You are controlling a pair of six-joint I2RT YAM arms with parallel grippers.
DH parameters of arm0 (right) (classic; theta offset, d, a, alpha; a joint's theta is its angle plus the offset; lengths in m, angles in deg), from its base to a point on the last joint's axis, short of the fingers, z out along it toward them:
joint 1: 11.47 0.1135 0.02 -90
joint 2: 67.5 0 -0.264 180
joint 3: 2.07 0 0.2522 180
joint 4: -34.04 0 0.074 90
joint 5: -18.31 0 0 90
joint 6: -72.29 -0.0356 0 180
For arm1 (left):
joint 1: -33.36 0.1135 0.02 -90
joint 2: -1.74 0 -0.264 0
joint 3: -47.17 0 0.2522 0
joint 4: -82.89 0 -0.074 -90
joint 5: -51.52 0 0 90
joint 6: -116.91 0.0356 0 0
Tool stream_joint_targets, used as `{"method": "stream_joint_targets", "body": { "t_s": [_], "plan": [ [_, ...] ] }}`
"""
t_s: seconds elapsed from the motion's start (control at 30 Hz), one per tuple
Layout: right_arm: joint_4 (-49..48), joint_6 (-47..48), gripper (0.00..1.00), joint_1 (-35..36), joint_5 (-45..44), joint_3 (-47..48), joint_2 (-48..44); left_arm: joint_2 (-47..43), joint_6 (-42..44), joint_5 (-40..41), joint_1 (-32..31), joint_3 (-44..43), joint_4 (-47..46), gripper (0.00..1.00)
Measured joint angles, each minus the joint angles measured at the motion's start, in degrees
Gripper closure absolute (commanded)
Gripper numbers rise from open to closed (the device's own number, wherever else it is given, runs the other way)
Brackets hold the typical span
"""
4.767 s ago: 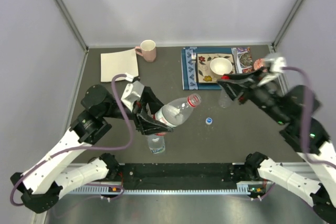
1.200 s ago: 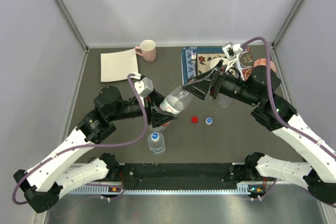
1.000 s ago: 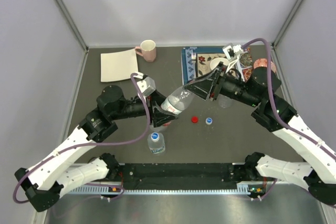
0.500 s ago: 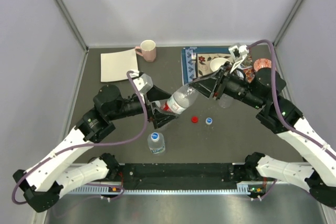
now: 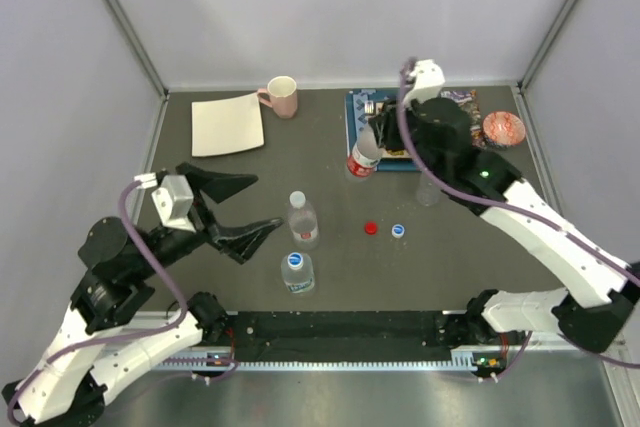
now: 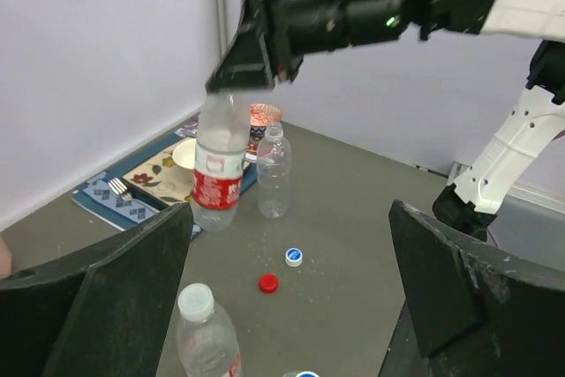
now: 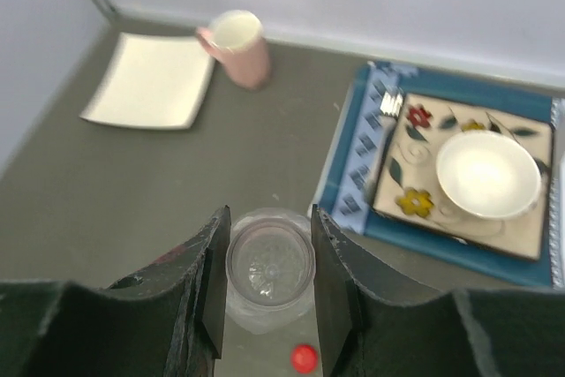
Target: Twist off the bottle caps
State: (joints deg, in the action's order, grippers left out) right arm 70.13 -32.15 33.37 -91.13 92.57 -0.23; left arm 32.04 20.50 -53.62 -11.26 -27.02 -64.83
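Note:
The right gripper moves down toward the clear bottle next, onto bare table by the placemat's front edge, since the red-labelled bottle (image 5: 361,159) is uncapped but hangs above the table.
My right gripper (image 5: 370,139) is shut on the open neck of the red-labelled bottle (image 5: 361,159), which hangs upright at the placemat's front edge. From the right wrist its uncapped mouth (image 7: 270,266) sits between my fingers (image 7: 210,293). My left gripper (image 5: 265,201) stands wide open and empty at the left. A white-capped bottle (image 5: 302,219) and a blue-capped bottle (image 5: 296,272) stand near it. An uncapped clear bottle (image 5: 428,192) stands to the right. A loose red cap (image 5: 371,229) and a loose blue cap (image 5: 398,231) lie on the table, and the left wrist view also shows the red cap (image 6: 268,283).
A pink mug (image 5: 282,97) and a cream napkin (image 5: 228,124) are at the back left. The blue placemat (image 5: 358,142) holds a patterned plate with a white bowl (image 5: 421,125). A round pink object (image 5: 503,129) lies at the back right.
My left gripper opened, let go of the red-labelled bottle and drew back to the left. My right gripper carried that bottle back toward the placemat and turned it upright.

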Motion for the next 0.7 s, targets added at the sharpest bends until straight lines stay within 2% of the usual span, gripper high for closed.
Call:
{"method": "stream_joint_targets", "body": {
  "t_s": [0.3, 0.7],
  "plan": [
    [-0.5, 3.8, 1.0, 0.0, -8.5, -5.7, 11.8, -6.5, -0.6, 3.6, 0.0, 7.0, 3.7, 0.01],
    [-8.7, 3.7, 1.0, -3.1, -11.6, -12.8, 16.1, -9.3, -1.2, 5.2, 0.0, 9.7, 6.3, 0.01]
  ]
}}
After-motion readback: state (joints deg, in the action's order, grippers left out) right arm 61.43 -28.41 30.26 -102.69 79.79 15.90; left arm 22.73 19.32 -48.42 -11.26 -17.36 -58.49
